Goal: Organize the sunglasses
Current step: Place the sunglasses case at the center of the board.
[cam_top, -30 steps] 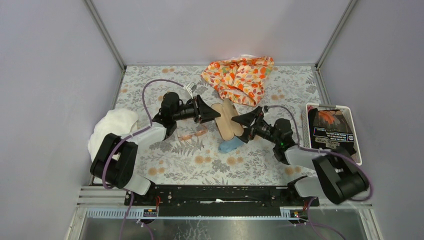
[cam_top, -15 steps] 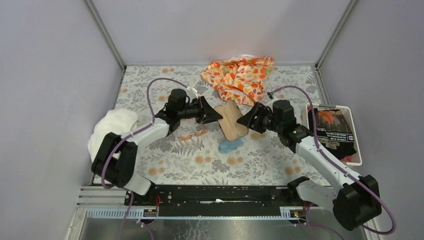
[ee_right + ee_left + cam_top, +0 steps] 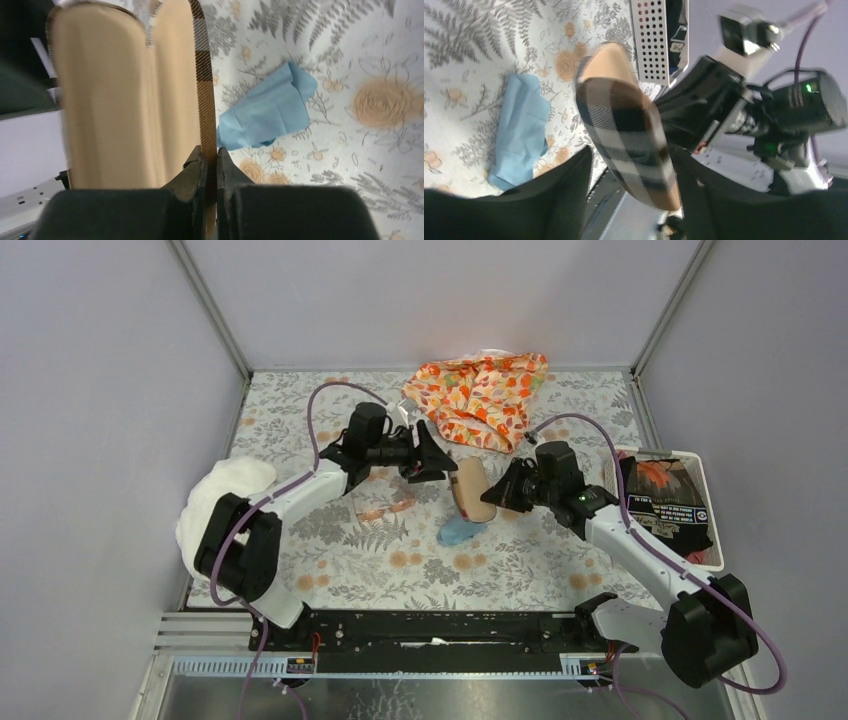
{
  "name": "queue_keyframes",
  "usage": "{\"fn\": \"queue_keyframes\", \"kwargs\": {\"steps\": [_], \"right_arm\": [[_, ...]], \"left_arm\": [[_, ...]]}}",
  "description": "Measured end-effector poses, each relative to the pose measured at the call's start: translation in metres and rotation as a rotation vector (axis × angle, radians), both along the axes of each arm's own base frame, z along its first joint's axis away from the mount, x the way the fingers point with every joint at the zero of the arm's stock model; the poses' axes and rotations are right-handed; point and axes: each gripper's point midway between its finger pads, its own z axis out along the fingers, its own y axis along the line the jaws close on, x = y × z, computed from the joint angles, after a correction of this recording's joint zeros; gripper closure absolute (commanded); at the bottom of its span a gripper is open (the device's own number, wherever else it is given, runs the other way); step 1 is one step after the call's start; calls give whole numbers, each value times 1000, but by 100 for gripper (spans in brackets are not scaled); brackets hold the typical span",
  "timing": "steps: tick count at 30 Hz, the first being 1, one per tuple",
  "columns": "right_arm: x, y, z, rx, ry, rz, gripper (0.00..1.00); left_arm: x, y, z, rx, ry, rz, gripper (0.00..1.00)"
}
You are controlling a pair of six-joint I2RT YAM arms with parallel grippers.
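My right gripper carries the case down onto the patch on the floral table (image 3: 511,535) (image 3: 280,167) beside the blue cloth next, toward the white basket, since that patch is clear.
The sunglasses (image 3: 386,508), with a thin orange-pink frame, lie on the floral table (image 3: 300,430) left of the middle, below my left arm. Nothing touches them. The brown plaid case (image 3: 468,488) is lifted off the table between the two grippers, its tan inside showing in the right wrist view. My right gripper (image 3: 210,160) is shut on the thin plaid edge of the case (image 3: 115,100). My left gripper (image 3: 631,152) stands open, its fingers on either side of the case's far end (image 3: 624,120), with a gap on one side.
A small blue cloth (image 3: 458,531) lies just under the case. An orange leaf-print fabric (image 3: 480,395) is at the back centre. A white towel (image 3: 225,495) sits at the left edge. A white perforated basket (image 3: 612,480) with dark packets stands at the right.
The right gripper swung in and closed on the case's edge. The left gripper opened its hold and shifted right. The case, held up open before, is now turned.
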Motion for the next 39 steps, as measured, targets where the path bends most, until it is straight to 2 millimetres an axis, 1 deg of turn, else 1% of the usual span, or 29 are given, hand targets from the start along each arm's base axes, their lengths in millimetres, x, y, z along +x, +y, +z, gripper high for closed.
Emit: {"fn": "queue_keyframes", "kwargs": {"steps": [2, 3, 4, 8, 10, 12, 15, 18, 20, 23, 25, 28, 31, 32, 34, 36, 39], "right_arm": [[-4, -1, -13, -17, 55, -8, 100], [-5, -3, -17, -28, 72, -14, 100], [-6, -5, -20, -35, 83, -24, 100], [-3, -12, -26, -68, 91, -67, 100], [0, -19, -30, -101, 91, -102, 100], [2, -30, -37, -147, 99, -146, 100], [8, -52, -46, -209, 118, -234, 100], [18, -82, -58, -231, 147, -363, 100], [19, -99, -71, -243, 176, -442, 100], [11, -110, -89, -259, 220, -497, 100], [8, -112, -99, -266, 248, -521, 100], [10, -113, -109, -261, 271, -553, 100], [14, -112, -118, -246, 287, -580, 95], [16, -111, -122, -237, 292, -589, 92], [22, -108, -123, -208, 288, -609, 81], [28, -105, -124, -173, 281, -629, 67], [30, -101, -130, -135, 294, -648, 53]], "left_arm": [[0, -4, 10, -11, -34, -29, 9], [0, -5, 15, -16, -51, -39, 3], [0, -7, 20, -18, -69, -48, 2], [5, -6, 32, 31, -121, -62, 1], [10, -4, 39, 66, -157, -61, 1], [15, 0, 47, 102, -201, -52, 1], [18, 10, 50, 154, -240, -20, 1], [21, 21, 47, 215, -255, 36, 1], [22, 29, 41, 252, -260, 74, 1], [20, 43, 28, 313, -252, 133, 1], [18, 52, 17, 354, -240, 168, 1], [16, 62, 5, 403, -217, 198, 1], [16, 67, -2, 426, -205, 213, 1], [16, 67, -2, 429, -203, 215, 1], [16, 68, -3, 431, -205, 215, 1], [17, 68, -3, 431, -206, 214, 1], [17, 68, -3, 434, -211, 211, 1]]}}
